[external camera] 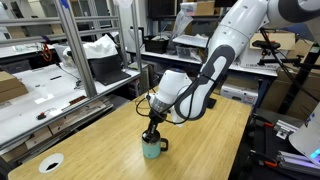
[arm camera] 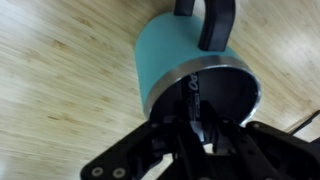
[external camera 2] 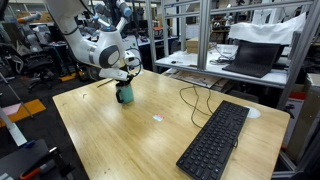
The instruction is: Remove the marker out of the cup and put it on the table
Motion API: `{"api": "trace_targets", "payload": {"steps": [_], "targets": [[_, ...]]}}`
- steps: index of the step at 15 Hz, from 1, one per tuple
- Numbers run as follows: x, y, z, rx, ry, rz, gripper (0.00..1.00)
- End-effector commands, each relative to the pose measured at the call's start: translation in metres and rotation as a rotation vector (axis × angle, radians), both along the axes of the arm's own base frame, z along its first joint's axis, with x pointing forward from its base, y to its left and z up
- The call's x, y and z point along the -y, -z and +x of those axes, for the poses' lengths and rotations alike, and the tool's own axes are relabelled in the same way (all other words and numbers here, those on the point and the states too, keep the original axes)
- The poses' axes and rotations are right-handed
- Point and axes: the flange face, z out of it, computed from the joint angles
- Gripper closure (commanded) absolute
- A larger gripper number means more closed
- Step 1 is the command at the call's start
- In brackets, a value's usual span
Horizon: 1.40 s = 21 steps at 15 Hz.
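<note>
The marker goes up with my gripper clear of the cup's rim next, then past the cup's handle and down for release. Bare tabletop beyond the handle (external camera: 180,139) lies below it.
The teal-green cup (external camera: 152,150) stands upright on the light wood-grain table (external camera: 210,140), also seen in an exterior view (external camera 2: 125,96) on the table (external camera 2: 130,140). In the wrist view the cup (arm camera: 165,55) shows its dark metallic rim and inside, with its handle at the top of the frame. The dark marker (arm camera: 193,98) stands inside the cup. My gripper (arm camera: 200,125) reaches down into the cup's mouth with its fingers close on either side of the marker. In both exterior views the gripper (external camera: 152,135) (external camera 2: 124,85) sits directly on top of the cup and hides the marker.
A black keyboard (external camera 2: 215,140) lies on the table with its cable (external camera 2: 190,95) curling towards the back. A tiny white scrap (external camera 2: 157,119) lies mid-table. A flat white disc (external camera: 50,163) sits near a table corner. Metal frames and cluttered benches stand behind.
</note>
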Motion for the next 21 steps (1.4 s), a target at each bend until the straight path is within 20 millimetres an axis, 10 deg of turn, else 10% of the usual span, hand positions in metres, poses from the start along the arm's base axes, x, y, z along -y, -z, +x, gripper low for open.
{"api": "trace_targets", "payload": {"steps": [1, 10, 14, 17, 21], "targets": [[0.001, -0.005, 0.005, 0.007, -0.018, 0.003, 0.95], [0.011, -0.101, 0.016, 0.162, 0.017, -0.009, 0.95], [0.06, -0.134, 0.029, 0.109, 0.164, -0.062, 0.95], [0.108, -0.141, 0.032, 0.003, 0.281, -0.117, 0.95], [0.142, -0.1, 0.02, -0.229, 0.378, -0.158, 0.95]]}}
